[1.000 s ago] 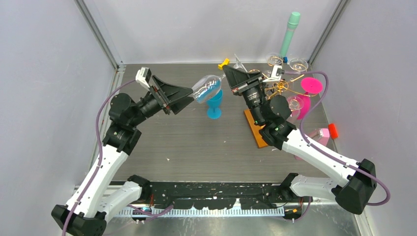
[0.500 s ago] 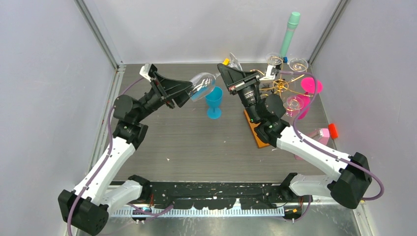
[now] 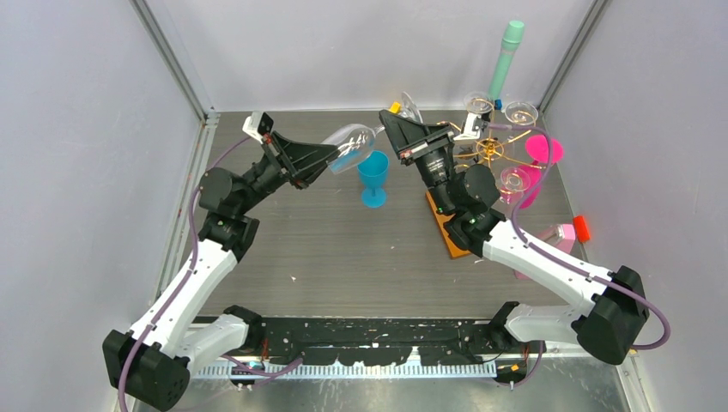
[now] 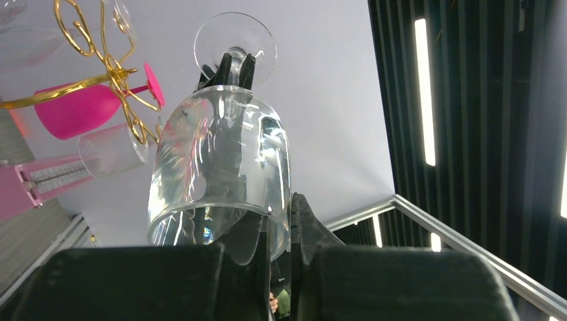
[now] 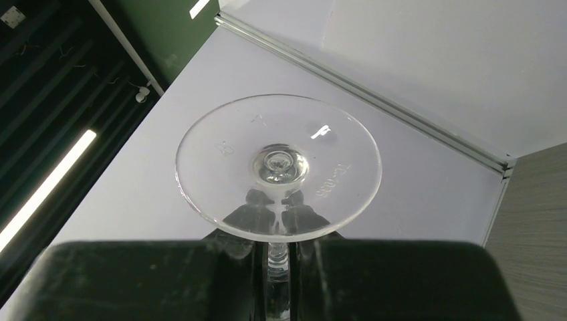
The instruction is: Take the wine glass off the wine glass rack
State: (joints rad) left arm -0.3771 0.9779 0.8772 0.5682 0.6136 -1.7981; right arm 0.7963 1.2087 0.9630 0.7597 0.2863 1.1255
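Next I should bring my left gripper down with a turn over the bare tabletop beside the blue goblet and release the glass foot-down, since it hangs tilted.
A clear wine glass (image 3: 354, 140) hangs tilted in the air between both arms, to the left of the wine glass rack (image 3: 489, 151) and apart from it. My left gripper (image 3: 333, 154) is shut on the rim of the bowl (image 4: 220, 167), one finger inside it and one outside (image 4: 281, 208). My right gripper (image 3: 391, 122) is shut on the stem just below the round foot (image 5: 277, 167), with the fingers (image 5: 277, 253) pinching the stem. The rack's gold wire arms (image 4: 110, 63) show behind the glass, and its wooden base (image 3: 446, 225) lies under my right arm.
A blue goblet (image 3: 373, 177) stands on the table under the held glass. Pink glasses (image 3: 539, 153) and clear glasses (image 3: 520, 112) hang on the rack. A tall teal bottle (image 3: 506, 53) stands at the back, and a pink box (image 3: 562, 233) and a red object (image 3: 582, 227) lie at the right.
My left gripper moved right and up to the glass bowl and shut on its rim. The right arm lifted the glass slightly up and left, then held still.
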